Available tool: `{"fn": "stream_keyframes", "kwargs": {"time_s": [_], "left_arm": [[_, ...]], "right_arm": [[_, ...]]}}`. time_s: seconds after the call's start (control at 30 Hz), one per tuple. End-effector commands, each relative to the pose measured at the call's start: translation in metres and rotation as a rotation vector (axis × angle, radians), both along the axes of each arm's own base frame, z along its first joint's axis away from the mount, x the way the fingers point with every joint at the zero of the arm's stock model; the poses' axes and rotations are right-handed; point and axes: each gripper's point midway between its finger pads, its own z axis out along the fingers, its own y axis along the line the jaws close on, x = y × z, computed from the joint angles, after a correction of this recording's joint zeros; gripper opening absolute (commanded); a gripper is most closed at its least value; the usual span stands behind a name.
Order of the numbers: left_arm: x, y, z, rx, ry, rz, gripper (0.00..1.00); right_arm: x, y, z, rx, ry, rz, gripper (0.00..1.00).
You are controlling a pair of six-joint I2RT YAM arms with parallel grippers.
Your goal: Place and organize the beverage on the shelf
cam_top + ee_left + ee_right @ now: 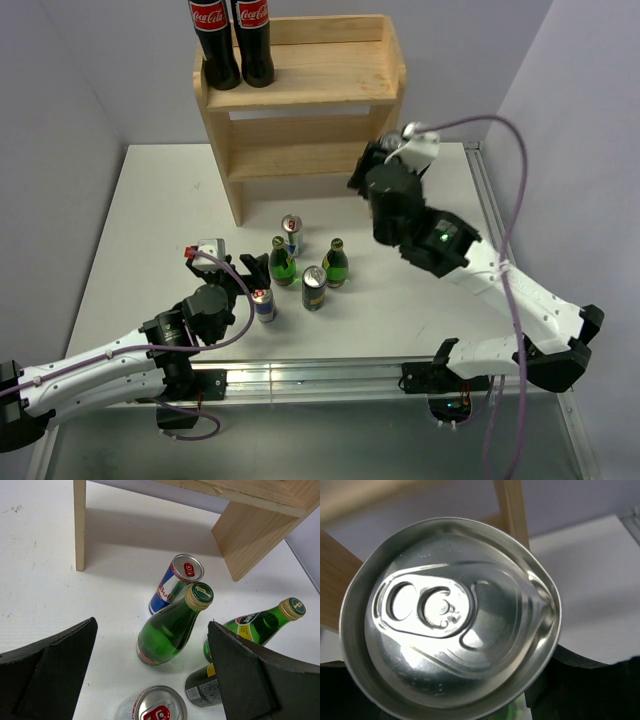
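Observation:
The top level's empty end (369, 78) lies above and outward, so my right gripper should lift the silver-topped can up and outward over it, then lower and release.
The wooden shelf (300, 90) stands at the back of the table, with two Coca-Cola bottles (232, 40) on the left of its top tier. My right gripper (385, 168) hovers by the shelf's right side panel, shut on a silver-topped can (450, 615) that fills the right wrist view; shelf wood (512, 510) shows behind it. My left gripper (250, 272) is open just above a cluster of drinks. Between its fingers (260, 680) I see a green bottle (172, 627), and a Red Bull can (160, 707) stands below them.
On the table stand a Red Bull can (292, 233), two green bottles (283, 262) (335, 263), a dark can (314, 287) and another Red Bull can (263, 304). The shelf's leg (80, 525) and side panel (250, 535) lie beyond them. A metal rail (480, 190) edges the table's right.

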Motion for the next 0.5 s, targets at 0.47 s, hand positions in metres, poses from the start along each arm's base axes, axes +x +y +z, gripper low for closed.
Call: {"fn": "stream_keyframes", "kwargs": {"time_s": [0.47], "left_arm": [[-0.003, -0.005, 0.025, -0.086, -0.025, -0.026, 0.99]], "right_arm": [[0.052, -0.008, 0.247, -0.229, -0.359, -0.061, 0.0]]}}
